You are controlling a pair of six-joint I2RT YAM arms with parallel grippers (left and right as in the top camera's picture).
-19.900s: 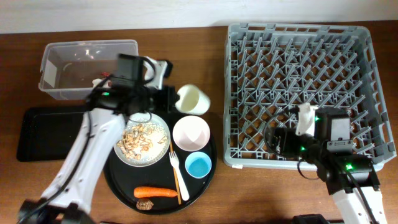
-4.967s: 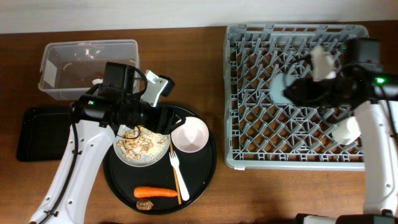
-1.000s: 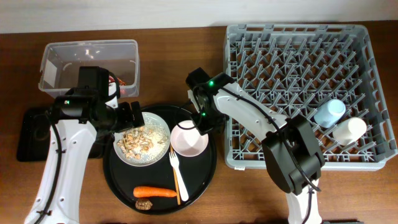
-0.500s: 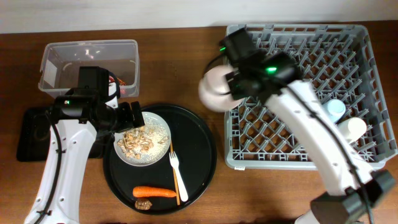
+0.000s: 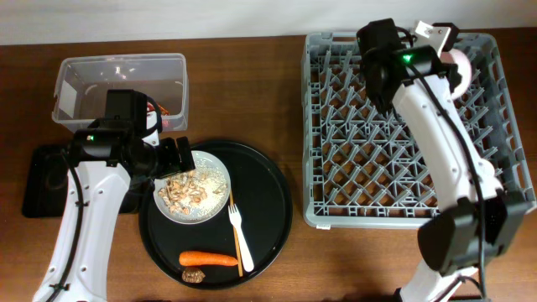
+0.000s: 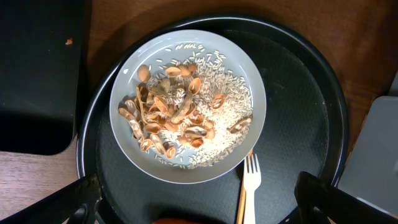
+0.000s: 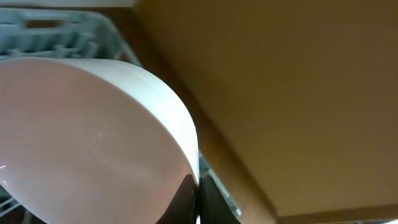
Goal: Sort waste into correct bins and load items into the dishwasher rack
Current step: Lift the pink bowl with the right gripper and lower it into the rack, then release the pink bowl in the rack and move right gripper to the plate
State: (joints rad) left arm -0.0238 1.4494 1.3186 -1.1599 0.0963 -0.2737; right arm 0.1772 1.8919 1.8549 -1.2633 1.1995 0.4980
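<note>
The right gripper carries the bowl (image 7: 93, 124) to the rack's empty middle wires next, lowers it and releases, as they lie below and to its left in the overhead view.
My left gripper (image 5: 178, 157) hangs open over the left side of the white plate (image 5: 195, 188), which holds beige food scraps (image 6: 171, 115). In the left wrist view its dark fingers (image 6: 79, 200) sit wide apart at the bottom corners, with nothing between them. A fork (image 5: 238, 231), an orange carrot (image 5: 210, 259) and a brown lump (image 5: 194, 275) lie on the round black tray (image 5: 270, 201). My right gripper (image 7: 198, 198) is shut on the rim of the pink bowl (image 7: 93, 124), held above the far right corner of the grey dishwasher rack (image 5: 377, 143). The arm hides part of the rack.
A clear tub (image 5: 117, 84) with a red wrapper (image 5: 158, 110) inside stands at the back left. The shallow black tray (image 5: 59, 180) lies in front of it. My right arm crosses the rack's right half from the near edge.
My right arm has carried the bowl from the rack's left edge across to its far right corner. The left arm has moved, and the blue cup and pink bowl are gone from the round tray.
</note>
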